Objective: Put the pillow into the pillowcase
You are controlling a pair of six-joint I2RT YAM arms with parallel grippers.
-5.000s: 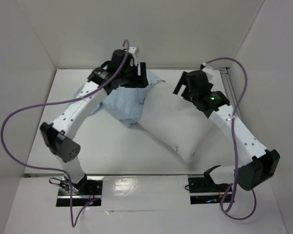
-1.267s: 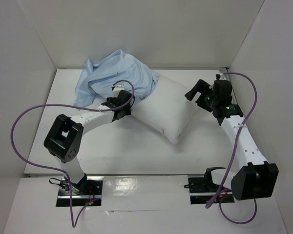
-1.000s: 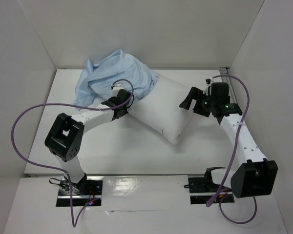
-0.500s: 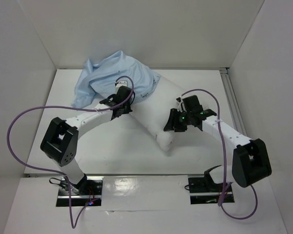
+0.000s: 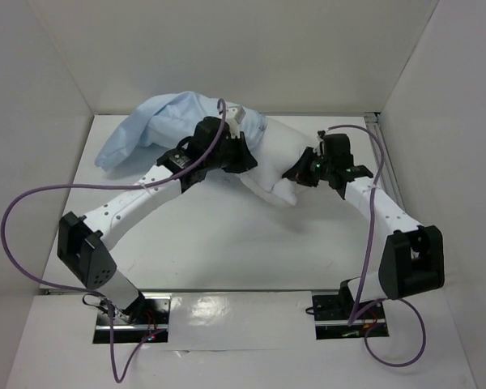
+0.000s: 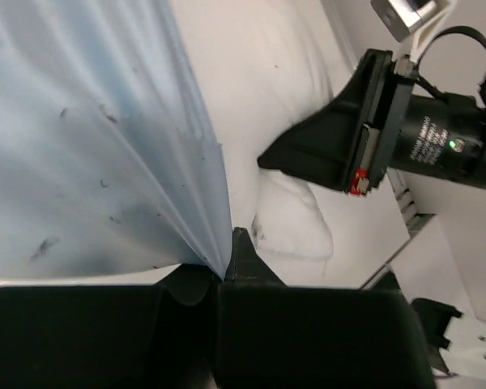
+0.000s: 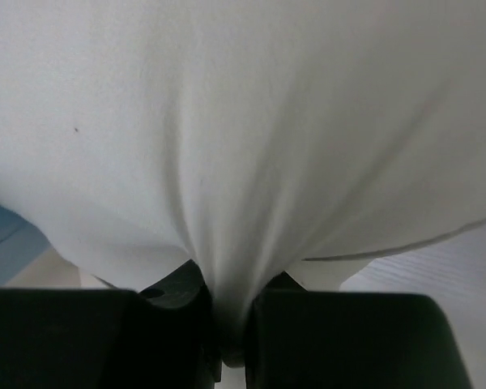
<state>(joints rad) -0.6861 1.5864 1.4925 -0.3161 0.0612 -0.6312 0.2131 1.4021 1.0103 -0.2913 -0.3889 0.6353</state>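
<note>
I will lift my left gripper outward, lower it over the pillow's far side [image 5: 272, 127] [image 6: 227, 24] and let go of the cloth, because much of the pillow is still bare beyond the hem.
The pale blue pillowcase [image 5: 146, 134] lies bunched at the back left, its right part drawn over the far end of the white pillow [image 5: 279, 154]. My left gripper [image 5: 241, 159] is shut on the pillowcase's edge, and the left wrist view shows blue cloth [image 6: 89, 146] pinched at the fingertips of that gripper [image 6: 229, 261]. The pillow's near end is bunched up, with my right gripper [image 5: 296, 173] shut on it. White pillow fabric [image 7: 243, 121] fills the right wrist view and gathers into the right gripper [image 7: 231, 320]. The pillow [image 6: 259, 81] and the right gripper's black body [image 6: 348, 150] show beyond the blue edge.
White walls close in the table [image 5: 211, 235] at the back and both sides. A metal rail [image 5: 381, 142] runs along the right edge. Purple cables loop from both arms.
My left gripper has closed on the pillowcase edge and carried it right, over the pillow. My right gripper swung in, closed on the pillow's near end and pushed it toward the back.
</note>
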